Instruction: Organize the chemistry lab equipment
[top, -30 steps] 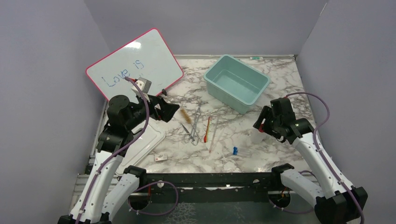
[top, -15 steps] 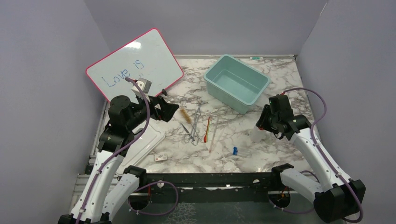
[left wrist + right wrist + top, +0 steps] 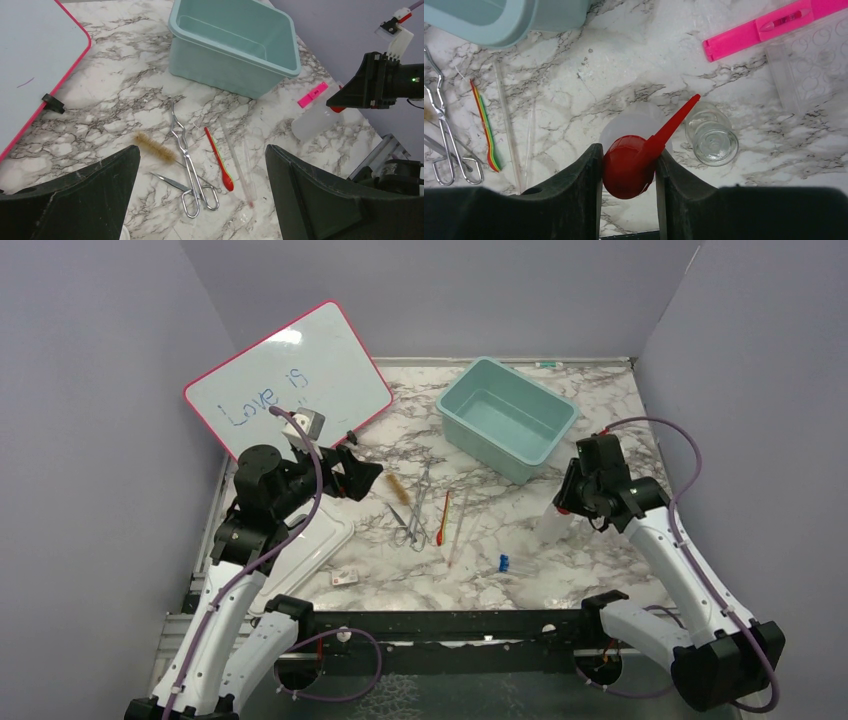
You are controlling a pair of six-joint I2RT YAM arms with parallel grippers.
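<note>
My right gripper holds the bottle and will next lift outward, lower it into the teal bin's far corner (image 3: 486, 390) and release it. That corner is outward, to the gripper's left in the top view.
My right gripper (image 3: 628, 167) is shut on the red nozzle cap (image 3: 624, 160) of the clear squeeze bottle (image 3: 634, 120), which hangs upright below it at the table's right (image 3: 552, 528). My left gripper (image 3: 202, 200) is open and empty, hovering left of the tools (image 3: 365, 478). On the marble at the centre lie the metal forceps (image 3: 185, 155), tweezers (image 3: 167, 182), brown-bristle brush (image 3: 152, 147), thin red stick (image 3: 217, 155) and clear rod (image 3: 235, 160).
A teal bin (image 3: 220, 65) stands at the back centre. The pink-framed whiteboard (image 3: 290, 380) leans at the back left. A white tray (image 3: 310, 545) lies at the front left. A small glass jar (image 3: 711, 140), a pink box cutter (image 3: 764, 27) and a clear well plate (image 3: 819, 55) lie near the bottle. A small blue piece (image 3: 504, 562) lies at the front.
My right arm has shifted slightly right and back while holding the bottle's cap. The left arm has barely moved.
</note>
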